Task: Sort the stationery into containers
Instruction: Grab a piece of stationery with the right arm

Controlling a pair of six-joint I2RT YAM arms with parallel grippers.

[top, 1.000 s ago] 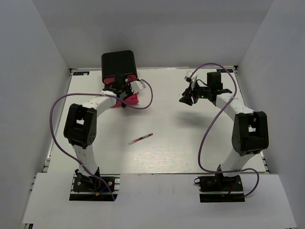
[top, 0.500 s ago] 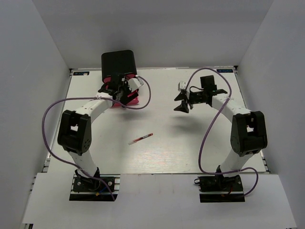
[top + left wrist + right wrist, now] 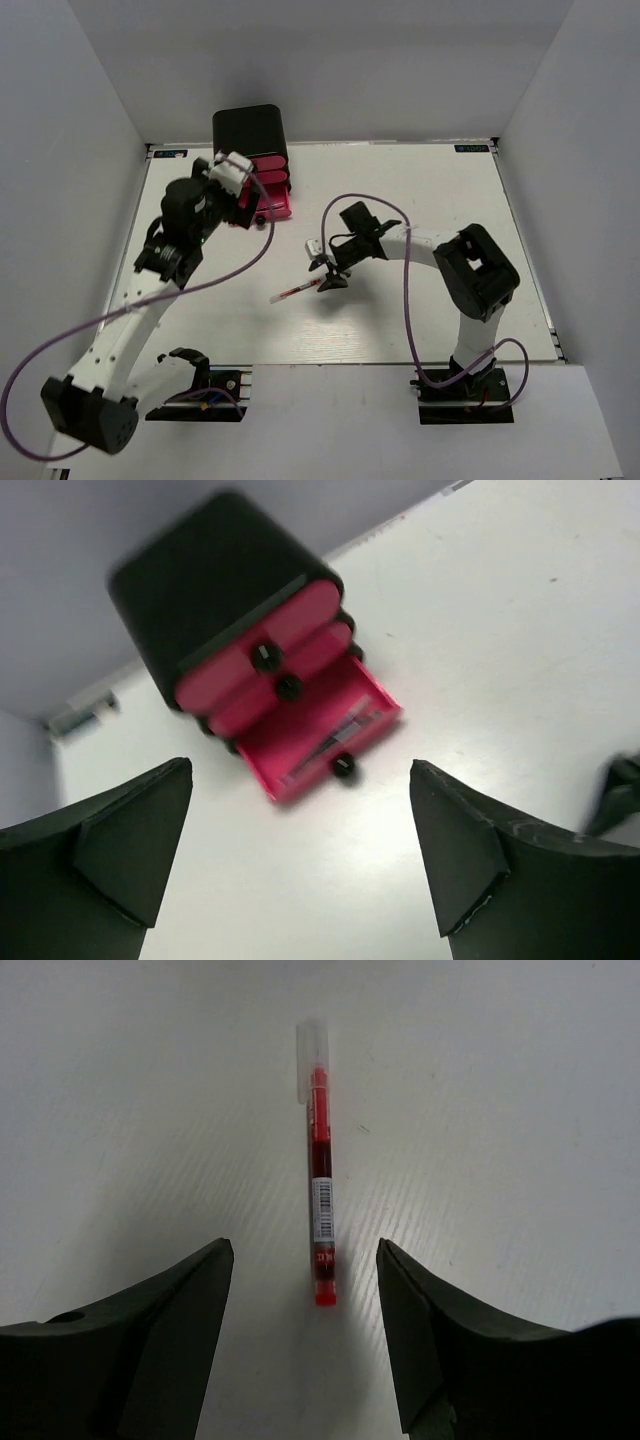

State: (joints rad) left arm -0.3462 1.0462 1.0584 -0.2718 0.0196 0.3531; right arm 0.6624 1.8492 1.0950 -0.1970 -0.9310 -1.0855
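My right gripper should move down and toward the pen's cap to close on the pen's body by the barcode label (image 3: pixel 312 284) (image 3: pixel 324 1241), because only the pen's red end is between my fingers.
The containers are a black cabinet (image 3: pixel 248 132) (image 3: pixel 210 575) with three pink drawers at the back left. Its bottom drawer (image 3: pixel 274 209) (image 3: pixel 322 730) is pulled out, and thin whitish pens (image 3: pixel 335 733) lie inside it. My left gripper (image 3: pixel 245 203) (image 3: pixel 300 772) hangs open and empty above the table, just in front of that drawer. A red pen (image 3: pixel 296 291) (image 3: pixel 320 1190) with a clear cap lies on the table's middle. My right gripper (image 3: pixel 325 276) (image 3: pixel 304 1250) is open low over it, and the pen's near end sits between the fingertips, touching neither. Other stationery is out of view.
The white table (image 3: pixel 430 300) is boxed in by grey walls on the left, back and right. The left arm is raised high and arcs over the table's left side. Purple cables loop beside both arms.
My left gripper opened and drew back and up from the open bottom drawer. My right arm swung from the back right to the red pen and spread its fingers wider.
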